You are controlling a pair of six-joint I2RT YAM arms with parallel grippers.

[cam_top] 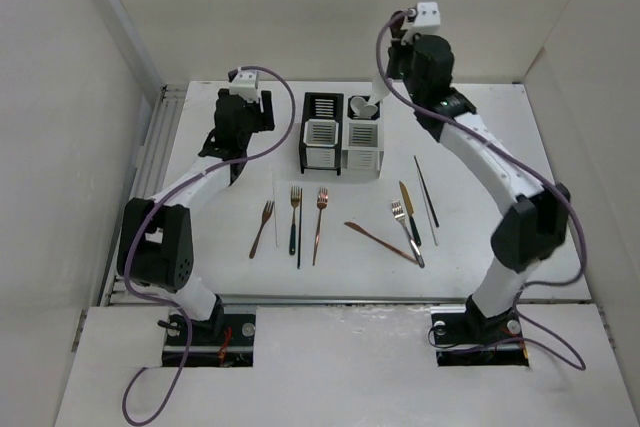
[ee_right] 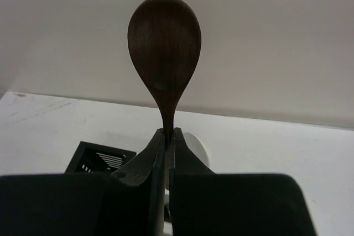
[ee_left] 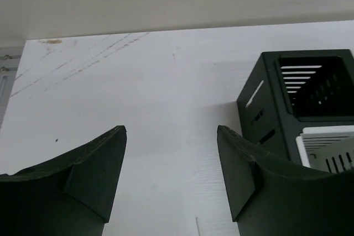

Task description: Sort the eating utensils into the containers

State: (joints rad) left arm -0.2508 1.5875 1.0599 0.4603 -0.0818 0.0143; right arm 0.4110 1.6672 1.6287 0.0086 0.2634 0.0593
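White spoons are standing in the white container's dark rear section (cam_top: 364,108), so my right gripper will next move toward the black container and lower the brown spoon beside them.
My right gripper (ee_right: 168,132) is shut on the neck of a brown spoon (ee_right: 164,42), whose bowl points up. In the top view it (cam_top: 388,75) hangs above the white container (cam_top: 363,147), which holds white spoons (cam_top: 362,107). The black container (cam_top: 321,107) stands just left of the white one and also shows in the left wrist view (ee_left: 287,114). My left gripper (ee_left: 171,131) is open and empty over bare table, left of the black container (cam_top: 228,152). Copper forks (cam_top: 262,228) (cam_top: 320,222), a copper knife (cam_top: 380,242), a silver fork (cam_top: 407,232) and a black chopstick (cam_top: 427,190) lie in front.
A dark-handled knife (cam_top: 410,212) and a dark-handled copper fork (cam_top: 295,217) lie among the utensils in front of the containers. White walls close the table in at the back and sides. A metal rail (cam_top: 165,137) runs along the left edge.
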